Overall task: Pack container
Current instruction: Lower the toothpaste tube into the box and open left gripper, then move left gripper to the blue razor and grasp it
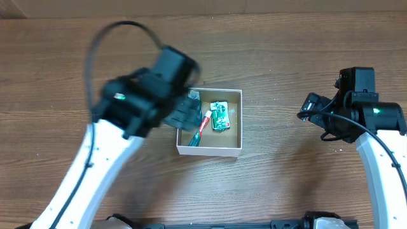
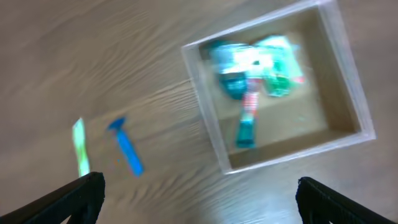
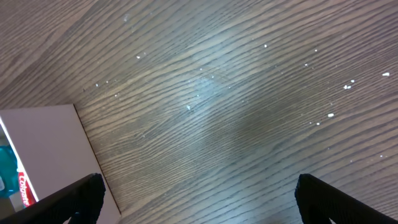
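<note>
The blue item's handle (image 2: 128,147) is below the fingers, to the left in the left wrist view, so I will lower my left gripper away from the box onto it.
The container (image 1: 210,151) is a shallow square box with white walls and a brown floor at the table's middle. In it lie a toothpaste tube (image 1: 202,126) and a green packet (image 1: 220,116). My left gripper (image 1: 183,113), blurred by motion, hangs over the box's left edge. It is open and empty in the left wrist view (image 2: 199,208), where the container (image 2: 208,124), the tube (image 2: 247,115) and green packets (image 2: 261,59) show. My right gripper (image 1: 310,108) is open and empty to the right of the box, also seen in the right wrist view (image 3: 199,202).
A small blue item (image 2: 127,149) and a light green strip (image 2: 79,146) lie on the wooden table beside the box in the left wrist view; the left arm hides them from overhead. The box's white wall (image 3: 50,149) shows at the left of the right wrist view.
</note>
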Tool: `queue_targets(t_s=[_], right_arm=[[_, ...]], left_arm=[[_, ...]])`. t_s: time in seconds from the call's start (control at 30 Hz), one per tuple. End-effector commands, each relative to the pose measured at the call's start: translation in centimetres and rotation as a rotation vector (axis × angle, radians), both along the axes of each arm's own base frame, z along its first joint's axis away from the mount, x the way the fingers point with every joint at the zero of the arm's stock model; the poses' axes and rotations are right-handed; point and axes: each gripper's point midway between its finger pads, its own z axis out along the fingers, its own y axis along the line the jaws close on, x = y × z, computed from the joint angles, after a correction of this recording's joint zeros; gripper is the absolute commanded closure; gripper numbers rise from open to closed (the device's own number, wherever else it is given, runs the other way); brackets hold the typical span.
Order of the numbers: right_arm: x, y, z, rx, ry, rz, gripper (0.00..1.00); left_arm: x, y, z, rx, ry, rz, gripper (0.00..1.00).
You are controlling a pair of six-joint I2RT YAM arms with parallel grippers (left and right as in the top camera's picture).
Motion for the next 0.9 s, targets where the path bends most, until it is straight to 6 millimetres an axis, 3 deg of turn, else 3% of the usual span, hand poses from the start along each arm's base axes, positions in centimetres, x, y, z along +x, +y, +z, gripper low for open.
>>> queue_targets(t_s=[0.0,0.07,0.23,0.33,0.5,0.67,0.87], right_arm=[[0.1,-0.1,0.4,-0.003,-0.021,0.005,0.0],[0.2,-0.1,0.4,-0.003,-0.024,0.005,0.0],[0.2,0.0,0.4,-0.002,-0.023,0.004,0.0],[0.2,0.0,0.4,-0.002,-0.022,0.004,0.0],[0.2,0.0,0.4,-0.002,-0.022,0.005,0.0],[0.1,0.0,0.4,-0.002,-0.021,0.005,0.0],[0.1,0.0,0.4,-0.002,-0.019,0.005,0.0]], left_arm=[[1.8,7.0,-0.9,-0.017,0.01,0.401,0.0],[2.1,10.1,-3.8,-0.033,0.07,0.521,0.0],[2.7,15.2,-12.3,-0.086,0.19,0.637,0.0],[2.6,17.1,-16.6,-0.101,0.266,0.696,0.0],[2.8,17.3,-22.5,-0.091,0.419,0.715,0.0],[3.4,15.6,-26.9,-0.164,0.522,0.674,0.0],[3.4,15.7,-29.1,-0.15,0.556,0.677,0.0]])
